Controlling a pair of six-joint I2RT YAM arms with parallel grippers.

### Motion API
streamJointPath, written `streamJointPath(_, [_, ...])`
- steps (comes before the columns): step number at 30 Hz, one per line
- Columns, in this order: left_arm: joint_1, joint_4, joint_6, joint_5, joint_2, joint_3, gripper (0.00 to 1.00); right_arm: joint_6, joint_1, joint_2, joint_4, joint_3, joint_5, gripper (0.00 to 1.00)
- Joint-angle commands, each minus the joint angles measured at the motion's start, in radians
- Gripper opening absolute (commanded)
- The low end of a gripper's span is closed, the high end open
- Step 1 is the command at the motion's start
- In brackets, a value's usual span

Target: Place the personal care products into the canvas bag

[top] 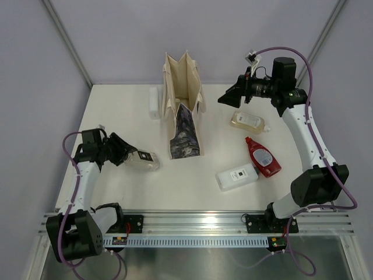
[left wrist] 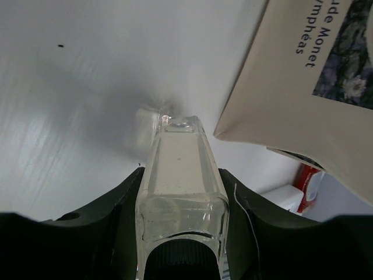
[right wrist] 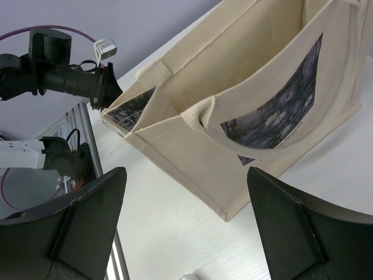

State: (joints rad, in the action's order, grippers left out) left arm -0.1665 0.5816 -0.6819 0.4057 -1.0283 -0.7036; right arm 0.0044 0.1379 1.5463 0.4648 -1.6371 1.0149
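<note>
My left gripper moves up, outward and to the right in the top view, over the bag's opening [top: 184, 87] next. It then releases, because the bag's sides stand tall.
The canvas bag [top: 183, 111] stands open at the table's middle, with its print facing the near side. My left gripper [top: 123, 153] is shut on the cap end of the clear bottle [top: 144, 161], low at the table, left of the bag. In the left wrist view the clear bottle [left wrist: 178, 157] fills the gap between the fingers [left wrist: 125, 198]. My right gripper [top: 229, 97] is open and empty, raised to the right of the bag's mouth [right wrist: 233, 116]. The amber bottle [top: 247, 121], flat red bottle [top: 262, 156], white rectangular bottle [top: 236, 176] and white tube [top: 154, 102] lie on the table. The green bottle is not in view.
The table's left edge runs close to my left arm. The grey walls stand behind the bag. The rail [top: 198, 224] with both arm bases runs along the near edge. The red bottle [left wrist: 306, 178] and the white bottle [left wrist: 285, 197] show past the bag's corner.
</note>
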Motion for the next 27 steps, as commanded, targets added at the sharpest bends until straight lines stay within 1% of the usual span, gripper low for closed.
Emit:
streamJointPath(1, [-0.034, -0.262, -0.09, 0.252, 0.036, -0.008, 0.0, 0.043, -0.026, -0.051, -0.067, 0.062, 0.024, 0.92])
streamJointPath(7, [-0.065, -0.394, -0.172, 0.333, 0.04, 0.012, 0.0, 0.065, -0.05, -0.078, -0.104, 0.149, 0.022, 0.92])
streamJointPath(10, [-0.074, -0.483, -0.249, 0.376, 0.037, 0.015, 0.0, 0.066, -0.069, -0.087, -0.11, 0.178, 0.021, 0.92])
streamJointPath(11, [-0.077, -0.54, -0.298, 0.386, 0.036, 0.015, 0.0, 0.068, -0.078, -0.091, -0.112, 0.192, 0.021, 0.92])
streamJointPath(13, [-0.079, -0.592, -0.349, 0.401, 0.03, 0.01, 0.0, 0.068, -0.083, -0.097, -0.114, 0.207, 0.024, 0.92])
streamJointPath(14, [-0.079, -0.655, -0.402, 0.404, 0.028, 0.006, 0.0, 0.066, -0.087, -0.101, -0.118, 0.226, 0.028, 0.92])
streamJointPath(15, [-0.079, -0.683, -0.427, 0.407, 0.024, 0.001, 0.0, 0.065, -0.089, -0.103, -0.121, 0.235, 0.031, 0.92])
streamJointPath(17, [-0.079, -0.73, -0.478, 0.406, 0.017, -0.031, 0.0, 0.063, -0.09, -0.107, -0.126, 0.262, 0.047, 0.92])
streamJointPath(22, [-0.079, -0.759, -0.518, 0.368, -0.009, -0.164, 0.0, 0.06, -0.089, -0.118, -0.143, 0.321, 0.05, 0.92])
streamJointPath(27, [-0.079, -0.821, -0.573, 0.349, -0.084, -0.281, 0.0, 0.075, -0.09, -0.124, -0.172, 0.382, 0.059, 0.91])
